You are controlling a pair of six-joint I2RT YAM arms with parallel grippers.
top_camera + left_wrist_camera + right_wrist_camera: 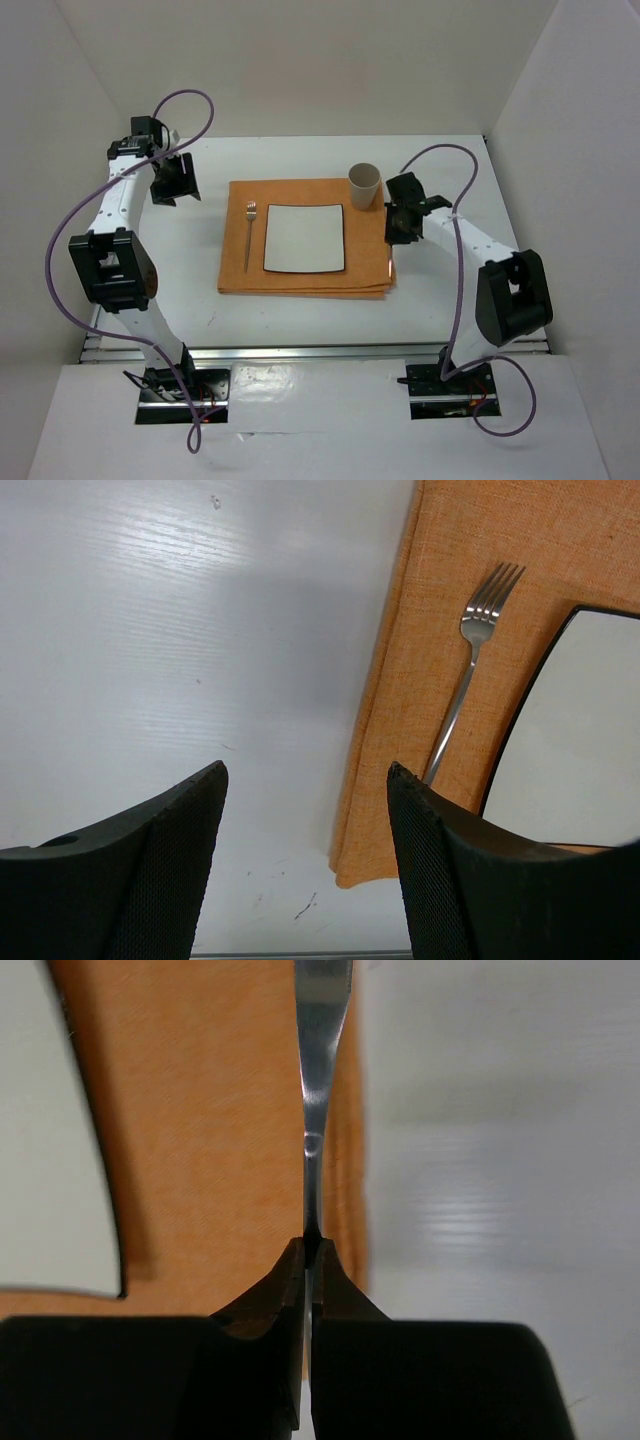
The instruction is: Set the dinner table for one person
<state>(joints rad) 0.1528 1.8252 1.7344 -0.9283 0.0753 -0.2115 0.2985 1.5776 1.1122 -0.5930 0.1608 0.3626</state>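
Observation:
The bare cloth strip (pixel 364 246) lies below my right gripper and to its left in the top view, so my right gripper needs to move toward the plate (pixel 304 238) and down to release the utensil.
The white dinner table (pixel 300 320) carries an orange cloth (pixel 300 283) with a square white dark-rimmed plate (pixel 304 238) on it. A silver fork (pixel 249 235) lies on the cloth left of the plate; it also shows in the left wrist view (pixel 470 670). A beige cup (pixel 364 185) stands at the cloth's far right corner. My left gripper (pixel 176 182) is open and empty above bare table left of the cloth (pixel 305 770). My right gripper (pixel 402 228) is shut (pixel 308 1242) on a thin silver utensil (pixel 316 1090) over the cloth's right edge; I cannot tell its kind.
White walls enclose the table at the left, back and right. A metal rail (pixel 320 350) runs along the near edge in front of the arm bases. The cloth's near left corner (pixel 365 865) lies between my left fingers in view.

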